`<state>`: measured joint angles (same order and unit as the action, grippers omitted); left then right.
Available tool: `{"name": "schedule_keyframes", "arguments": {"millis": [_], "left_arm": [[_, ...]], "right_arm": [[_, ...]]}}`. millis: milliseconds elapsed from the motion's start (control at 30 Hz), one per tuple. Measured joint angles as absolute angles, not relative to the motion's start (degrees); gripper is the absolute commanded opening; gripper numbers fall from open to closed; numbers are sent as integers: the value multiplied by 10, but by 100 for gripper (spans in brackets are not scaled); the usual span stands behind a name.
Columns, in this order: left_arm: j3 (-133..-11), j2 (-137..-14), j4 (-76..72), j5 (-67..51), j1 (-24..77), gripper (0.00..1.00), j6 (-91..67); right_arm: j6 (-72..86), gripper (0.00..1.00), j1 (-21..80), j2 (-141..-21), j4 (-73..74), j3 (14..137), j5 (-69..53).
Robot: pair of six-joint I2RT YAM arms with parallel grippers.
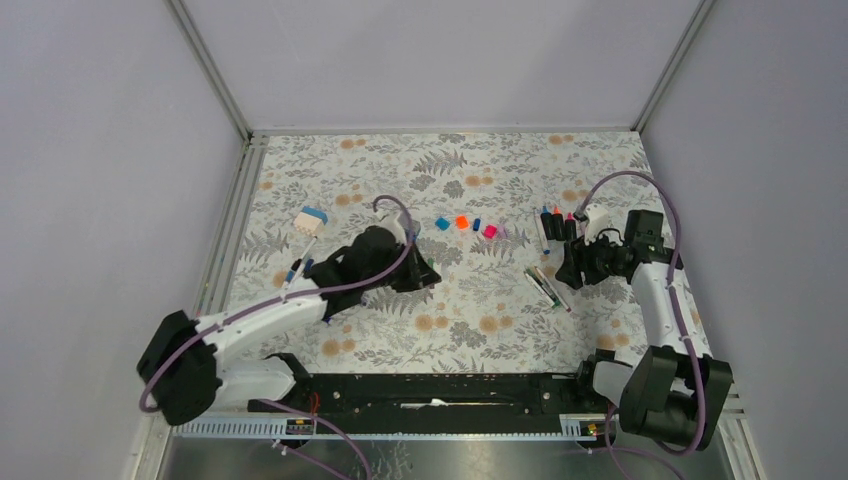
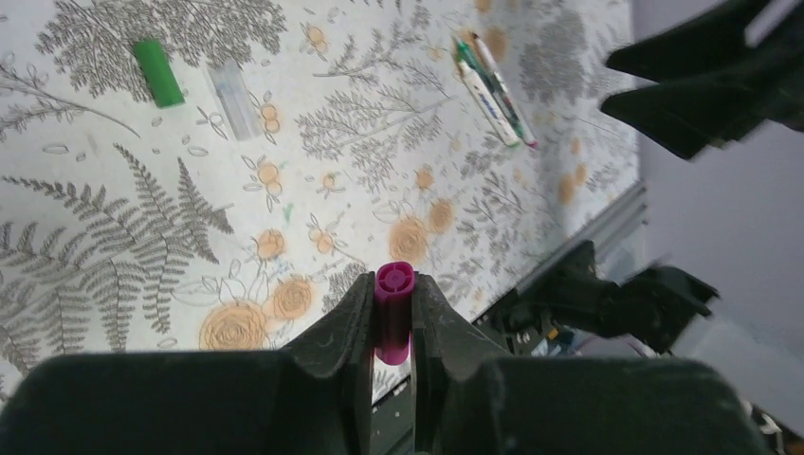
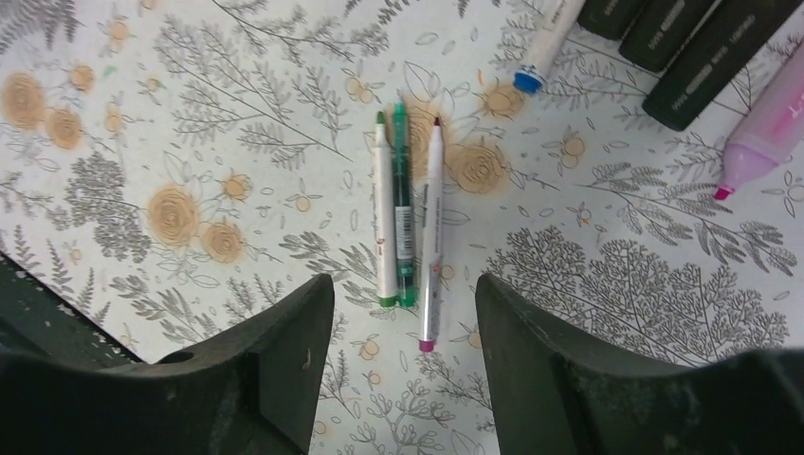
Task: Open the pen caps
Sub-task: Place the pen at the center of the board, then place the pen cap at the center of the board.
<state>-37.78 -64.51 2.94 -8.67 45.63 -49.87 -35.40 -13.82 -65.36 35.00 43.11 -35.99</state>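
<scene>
The bare spot beside the clear cap is below my left gripper and outward of it. My left gripper should lower the purple cap outward by the others and let go of it.
My left gripper (image 1: 415, 272) (image 2: 392, 282) is shut on a small magenta-purple pen cap (image 2: 394, 313), held above the flowered table cover. A green cap (image 2: 157, 72) and a clear cap (image 2: 232, 90) lie on the cover beyond it. In the top view, blue (image 1: 442, 224), orange (image 1: 462, 221) and pink (image 1: 490, 231) caps lie in a row mid-table. My right gripper (image 1: 570, 270) (image 3: 406, 292) is open and empty, hovering over three thin uncapped pens (image 3: 403, 218) (image 1: 546, 286) that lie side by side.
Dark highlighter barrels (image 3: 683, 47), a pink highlighter (image 3: 768, 133) and a white pen with a blue tip (image 3: 540, 47) lie beyond the right gripper. A blue-and-white block (image 1: 310, 220) and a few pens (image 1: 296, 270) lie at the left. Metal rails edge the table.
</scene>
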Motion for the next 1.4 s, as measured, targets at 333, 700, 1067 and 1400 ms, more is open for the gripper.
{"name": "schedule_keyframes", "arguments": {"millis": [333, 700, 1067, 1400], "left_arm": [[-621, -915, 203, 30, 487, 0, -489], [-818, -1105, 315, 50, 487, 0, -500], [-838, -1157, 336, 53, 487, 16, -496], [-839, -1170, 339, 65, 487, 38, -483]], "right_arm": [[-345, 66, -150, -616, 350, 429, -420], [-344, 67, -154, -601, 351, 423, -437], [-344, 67, -155, -595, 351, 421, -447], [-344, 68, -155, -594, 351, 421, -447]]}}
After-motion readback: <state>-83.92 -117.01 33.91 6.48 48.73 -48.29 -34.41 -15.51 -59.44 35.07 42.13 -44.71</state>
